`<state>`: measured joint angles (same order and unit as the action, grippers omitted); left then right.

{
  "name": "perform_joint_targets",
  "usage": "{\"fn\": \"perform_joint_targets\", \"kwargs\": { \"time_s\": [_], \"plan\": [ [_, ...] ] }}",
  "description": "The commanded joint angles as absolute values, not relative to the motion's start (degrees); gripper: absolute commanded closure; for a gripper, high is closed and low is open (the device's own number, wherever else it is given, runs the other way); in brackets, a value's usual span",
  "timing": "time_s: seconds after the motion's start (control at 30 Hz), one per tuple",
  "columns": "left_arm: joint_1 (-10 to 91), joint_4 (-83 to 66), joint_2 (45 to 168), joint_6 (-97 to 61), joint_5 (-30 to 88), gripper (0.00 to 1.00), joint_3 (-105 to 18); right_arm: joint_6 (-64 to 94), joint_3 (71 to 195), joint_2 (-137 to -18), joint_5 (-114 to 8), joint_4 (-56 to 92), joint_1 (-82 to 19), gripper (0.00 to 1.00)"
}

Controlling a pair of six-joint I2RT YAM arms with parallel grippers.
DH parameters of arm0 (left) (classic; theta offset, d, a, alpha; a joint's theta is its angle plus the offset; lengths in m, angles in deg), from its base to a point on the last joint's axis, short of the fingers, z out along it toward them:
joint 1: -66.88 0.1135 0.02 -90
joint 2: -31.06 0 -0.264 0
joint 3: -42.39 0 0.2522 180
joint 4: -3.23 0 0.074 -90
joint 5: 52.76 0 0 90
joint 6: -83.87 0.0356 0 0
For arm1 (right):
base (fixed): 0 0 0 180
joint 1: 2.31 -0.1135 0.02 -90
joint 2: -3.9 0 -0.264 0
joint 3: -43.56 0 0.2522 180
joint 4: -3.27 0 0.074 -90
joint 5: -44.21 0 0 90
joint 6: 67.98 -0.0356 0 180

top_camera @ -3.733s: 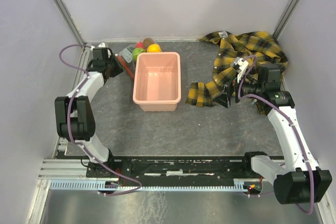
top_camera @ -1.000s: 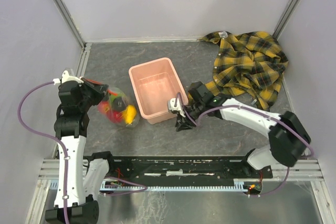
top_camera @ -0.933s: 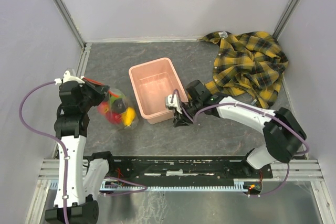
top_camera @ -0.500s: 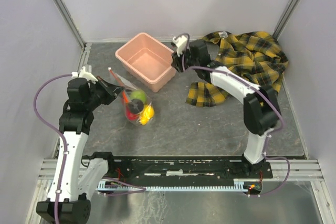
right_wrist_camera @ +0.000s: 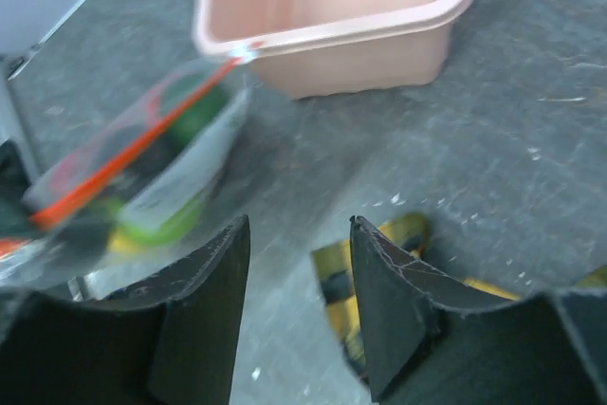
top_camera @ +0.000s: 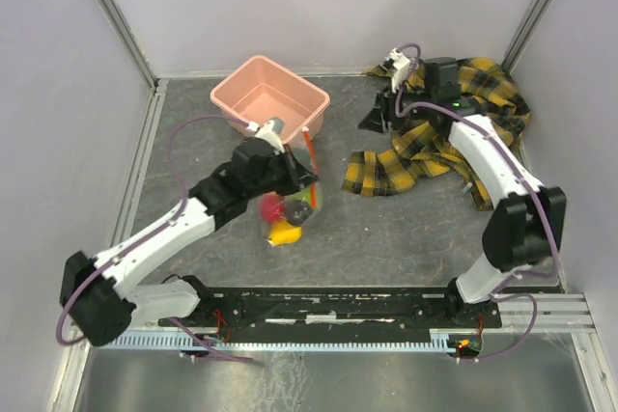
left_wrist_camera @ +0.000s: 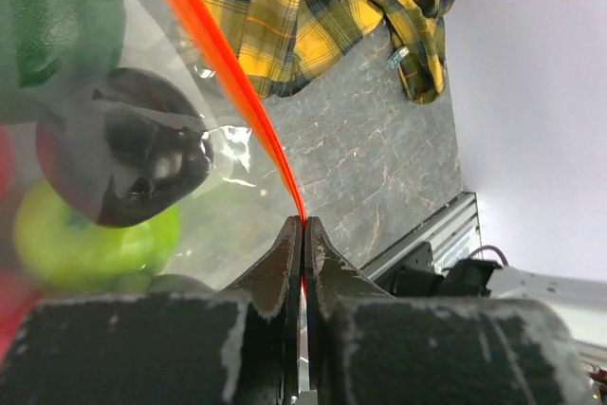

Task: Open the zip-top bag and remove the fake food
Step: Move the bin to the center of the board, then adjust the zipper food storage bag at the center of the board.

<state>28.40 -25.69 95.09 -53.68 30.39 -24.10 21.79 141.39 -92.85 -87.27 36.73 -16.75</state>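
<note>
The right gripper moves back from the shirt's edge next, onto the bag's plastic beside the zip strip, since only my left gripper holds the bag.
My left gripper is shut on the orange-red zip strip of the clear zip-top bag and holds it up over the mat's middle. The fake food hangs inside it: a yellow fruit, a red one, and a dark green one, a brown one and a light green one. My right gripper is open and empty, above the left edge of the plaid shirt. The right wrist view shows the bag blurred, ahead of the open right gripper.
A pink tub stands empty at the back, just behind the bag; it also shows in the right wrist view. A yellow-and-black plaid shirt lies crumpled at the back right. Walls close in the back and sides.
My left arm has swung right with the bag, from the left side to the middle. My right gripper has left the tub's corner and moved right toward the shirt. The tub sits slightly farther back.
</note>
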Motion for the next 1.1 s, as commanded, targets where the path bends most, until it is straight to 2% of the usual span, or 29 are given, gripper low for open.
{"fn": "perform_joint_targets", "kwargs": {
  "time_s": [0.0,0.13,0.23,0.3,0.53,0.67,0.8,0.87,0.97,1.07],
  "plan": [
    [20.8,-11.7,102.0,-58.0,42.1,0.97,-28.9,35.2,139.8,-84.6,-104.5,58.7,-14.9,0.42],
    [15.1,-5.0,111.2,-59.6,48.7,0.97,-33.7,42.7,136.8,-79.7,-108.2,68.5,-8.4,0.3],
    [13.7,-2.8,117.4,-60.7,50.7,0.97,-38.3,51.6,135.0,-75.0,-110.8,77.3,-6.0,0.1],
    [13.6,-1.9,121.4,-61.8,51.5,0.97,-40.9,51.9,131.1,-71.5,-110.7,74.5,-5.9,0.01],
    [12.8,-8.7,128.7,-67.7,57.0,0.97,-50.7,37.0,112.8,-57.0,-95.6,46.2,-6.1,0.01],
    [12.1,-8.1,129.8,-68.7,57.2,0.97,-51.9,28.6,108.8,-56.8,-83.8,35.8,-7.0,0.01],
    [11.4,-8.0,130.8,-69.1,55.9,0.97,-53.2,24.8,108.1,-57.7,-76.5,30.6,-10.2,0.06],
    [10.9,-8.0,131.0,-69.1,55.7,0.97,-53.7,23.4,107.6,-57.4,-75.5,28.7,-10.5,0.13],
    [10.7,-8.0,130.9,-69.0,55.4,0.97,-53.9,22.3,106.5,-56.8,-78.5,26.8,-10.5,0.39],
    [10.7,-8.0,130.4,-68.7,54.8,0.92,-53.8,22.3,106.2,-56.5,-80.0,26.7,-10.5,0.62]
  ]
}}
